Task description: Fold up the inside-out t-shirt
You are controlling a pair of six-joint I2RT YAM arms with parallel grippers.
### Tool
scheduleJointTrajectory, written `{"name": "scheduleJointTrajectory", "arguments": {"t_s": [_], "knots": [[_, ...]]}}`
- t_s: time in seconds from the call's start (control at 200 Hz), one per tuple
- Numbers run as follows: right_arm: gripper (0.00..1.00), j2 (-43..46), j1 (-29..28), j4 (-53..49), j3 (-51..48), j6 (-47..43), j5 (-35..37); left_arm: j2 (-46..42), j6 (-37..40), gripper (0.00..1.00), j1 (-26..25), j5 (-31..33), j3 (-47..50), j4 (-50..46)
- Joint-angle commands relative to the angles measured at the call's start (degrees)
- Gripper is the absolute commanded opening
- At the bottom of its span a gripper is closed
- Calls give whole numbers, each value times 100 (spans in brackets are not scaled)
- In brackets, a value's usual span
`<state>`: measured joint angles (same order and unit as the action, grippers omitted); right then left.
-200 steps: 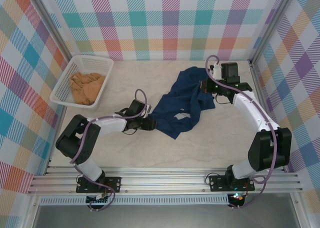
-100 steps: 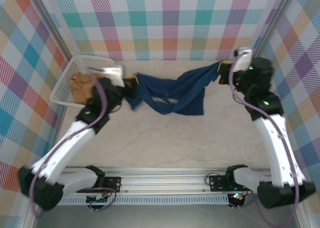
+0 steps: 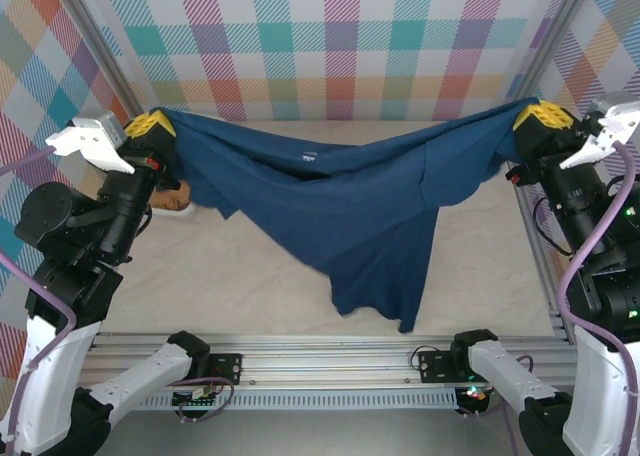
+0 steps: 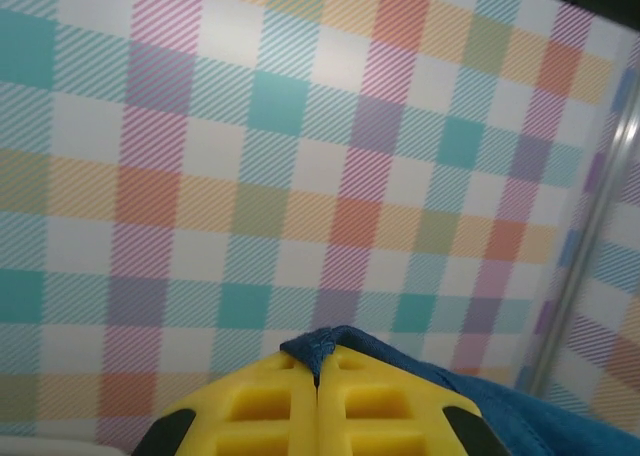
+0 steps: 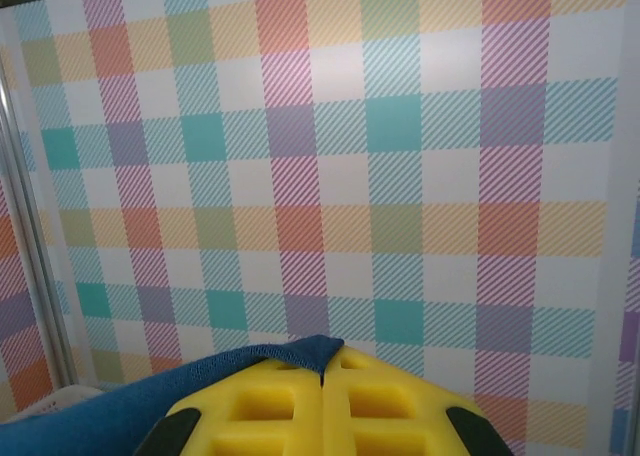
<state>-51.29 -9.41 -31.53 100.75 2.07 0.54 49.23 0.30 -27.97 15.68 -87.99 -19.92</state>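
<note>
The shirt hangs stretched between both arms. Next, my left gripper should swing the end it pinches outward and down and let go of it in midair, so that it drops onto the far part of the tabletop.
The inside-out t-shirt, dark navy blue, hangs stretched in the air between both raised arms, sagging to a low point at the front right. A small pale mark shows near its top edge. My left gripper is shut on the shirt's left end; in the left wrist view a bunched blue edge pokes out between the yellow fingers. My right gripper is shut on the right end, and blue cloth is pinched at the tips of its yellow fingers.
A white basket with a tan-orange garment stands at the back left, mostly hidden behind the left arm and the shirt. Checkered walls enclose the table on three sides. Aluminium rails run along the near edge.
Both arms have lifted high and spread apart, pulling the shirt off the table and stretching it wide. A second ago the shirt lay crumpled on the table and the left gripper was closing on it.
</note>
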Motion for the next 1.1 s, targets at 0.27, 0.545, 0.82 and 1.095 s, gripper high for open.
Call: {"name": "scheduleJointTrajectory", "arguments": {"t_s": [0.27,0.545,0.82,1.095], "knots": [[0,-2635,17,1080,-727,-721,1406,3147,10,0,1231,-62,-687,-376],[42,-7057,241,-603,2829,-346,1938,7270,-512,56,1406,-807,-4105,-2083],[61,-4928,-297,-174,-1021,339,521,4877,-1894,75,1183,-2393,371,-39],[66,-4111,-541,-178,-3809,1375,-361,4278,-2606,68,94,-2769,3365,851]]}}
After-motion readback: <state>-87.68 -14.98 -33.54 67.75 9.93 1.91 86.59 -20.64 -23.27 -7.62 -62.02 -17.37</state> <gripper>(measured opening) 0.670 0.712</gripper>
